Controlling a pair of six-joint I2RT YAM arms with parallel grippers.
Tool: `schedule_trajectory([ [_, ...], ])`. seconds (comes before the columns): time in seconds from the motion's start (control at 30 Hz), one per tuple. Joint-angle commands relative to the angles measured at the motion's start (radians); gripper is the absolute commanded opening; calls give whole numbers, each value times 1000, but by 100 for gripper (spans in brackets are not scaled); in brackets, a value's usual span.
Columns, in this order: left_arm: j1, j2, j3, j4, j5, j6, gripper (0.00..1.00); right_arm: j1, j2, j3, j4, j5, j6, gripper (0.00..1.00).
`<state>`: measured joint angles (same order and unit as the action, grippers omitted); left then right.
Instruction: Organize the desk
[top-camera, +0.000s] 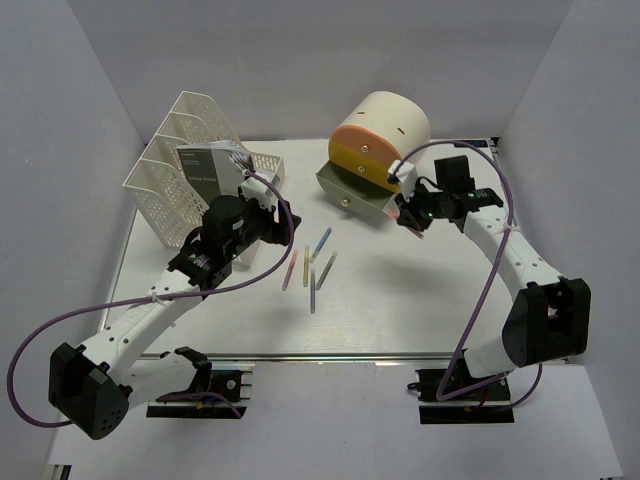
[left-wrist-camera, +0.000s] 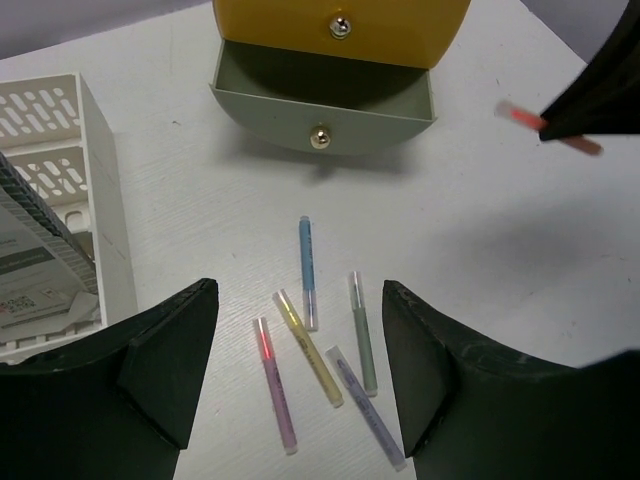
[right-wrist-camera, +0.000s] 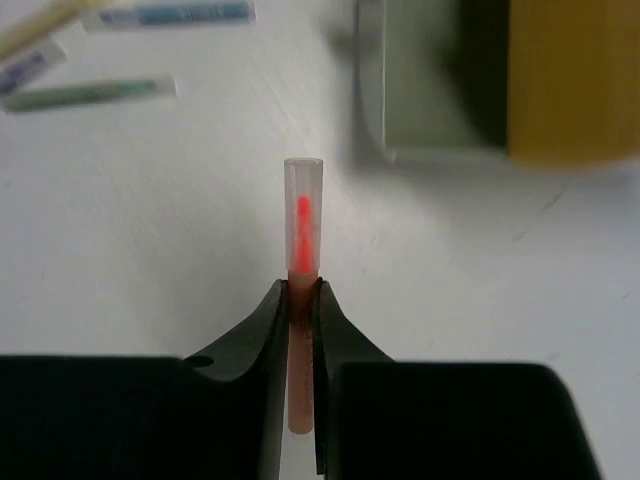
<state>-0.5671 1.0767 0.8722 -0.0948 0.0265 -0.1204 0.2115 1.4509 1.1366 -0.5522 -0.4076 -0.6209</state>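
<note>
My right gripper moves over the open grey-green drawer next, outward and to its left in the top view, and releases the highlighter inside.
The desk is a white tabletop. Several highlighter pens lie loose at its middle. In the left wrist view they are blue, yellow, pink, green and purple. My left gripper hangs open and empty above them. My right gripper is shut on an orange highlighter, held above the desk just right of the open drawer. That pen also shows in the left wrist view.
A cream cylindrical drawer unit with orange and yellow fronts stands at the back; its bottom grey-green drawer is pulled open. A white mesh file rack holding a booklet stands at the back left. Grey walls enclose the desk.
</note>
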Motion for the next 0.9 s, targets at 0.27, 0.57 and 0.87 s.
schedule_trajectory([
  [0.27,-5,89,-13,26,82,-2,76,169,287,474,133,79,-62,0],
  [0.57,-5,111,-18,30,92,-4,76,186,511,638,175,119,-7,14],
  [0.87,-5,146,4,13,104,-45,75,181,557,661,126,128,33,42],
])
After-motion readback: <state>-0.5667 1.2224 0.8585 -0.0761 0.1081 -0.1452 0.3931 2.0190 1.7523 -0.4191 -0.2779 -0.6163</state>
